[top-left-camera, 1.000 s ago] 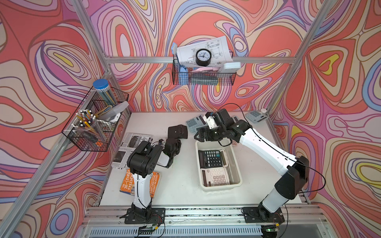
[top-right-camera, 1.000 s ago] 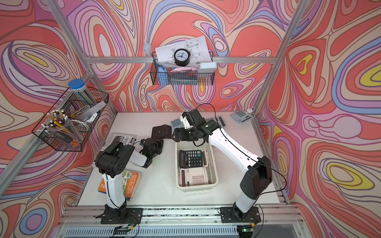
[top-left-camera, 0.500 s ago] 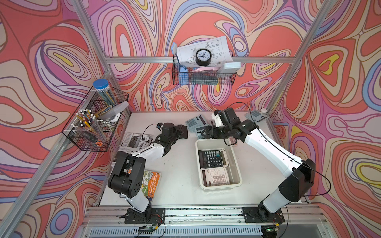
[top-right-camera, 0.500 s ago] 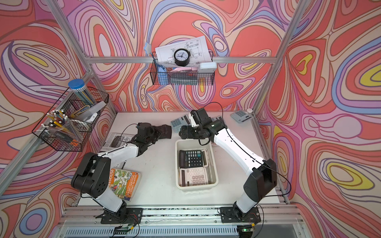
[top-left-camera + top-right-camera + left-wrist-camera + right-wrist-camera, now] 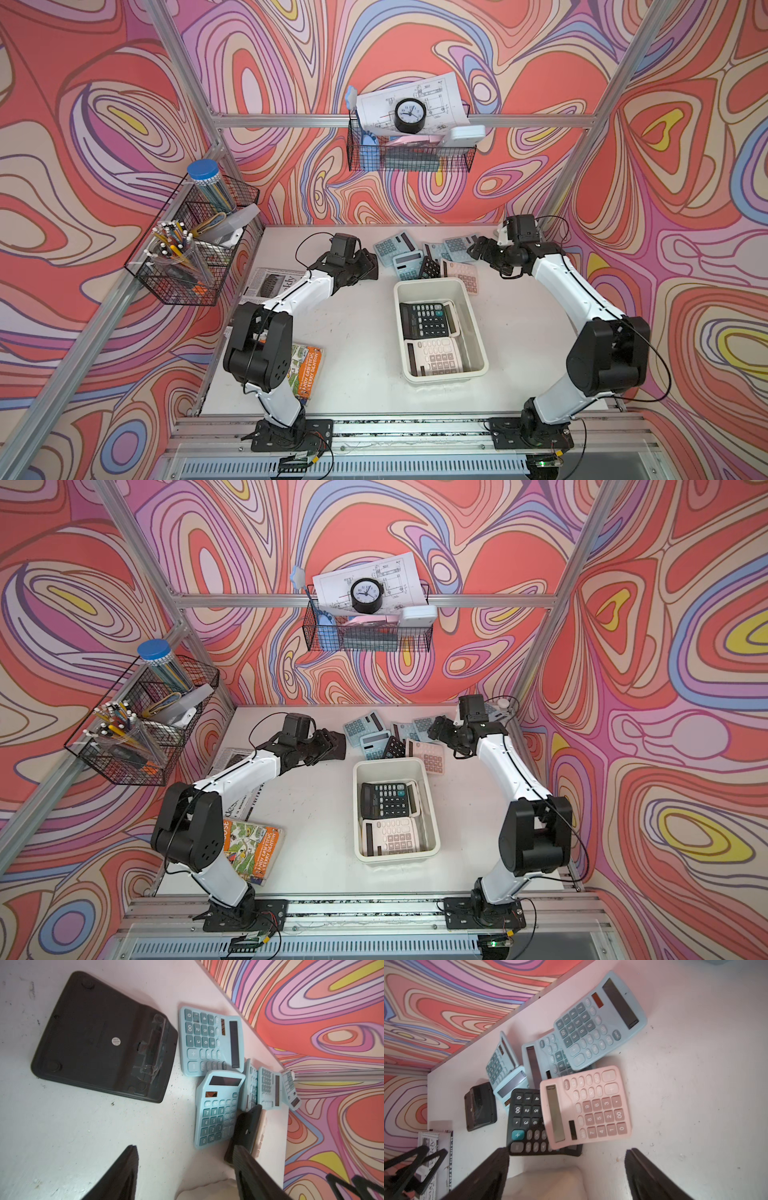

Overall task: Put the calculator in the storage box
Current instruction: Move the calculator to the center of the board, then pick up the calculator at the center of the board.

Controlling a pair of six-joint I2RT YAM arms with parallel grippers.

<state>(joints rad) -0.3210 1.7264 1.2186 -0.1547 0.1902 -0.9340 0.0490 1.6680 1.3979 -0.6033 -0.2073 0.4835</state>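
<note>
My right gripper should move down and outward next, onto the screen end of the topmost blue calculator (image 5: 633, 1003), because that end of the calculator sticks out past the pile over bare tabletop.
The cream storage box (image 5: 467, 309) (image 5: 428, 808) holds a black calculator (image 5: 426, 320) and a white calculator (image 5: 436, 357). Behind it lies a loose pile of several calculators: blue ones (image 5: 392, 247) (image 5: 598, 1022), a black one (image 5: 527, 1122) and a pink one (image 5: 461, 274) (image 5: 585, 1107). A black calculator (image 5: 104, 1043) (image 5: 338, 746) lies face down left of the pile. My left gripper (image 5: 359, 268) (image 5: 186, 1151) hovers over it, open and empty. My right gripper (image 5: 478, 251) (image 5: 568, 1153) is open and empty above the pile's right end.
Black wire baskets hang on the left wall (image 5: 191, 249) and the back wall (image 5: 409, 153). A newspaper (image 5: 270, 282) and an orange book (image 5: 309, 372) lie by the left arm's base. The walls close in tight behind the pile.
The left arm unfolded and reached toward the back, and its gripper went from shut to open. The right gripper moved right, from the box's far end to the pile's right end.
</note>
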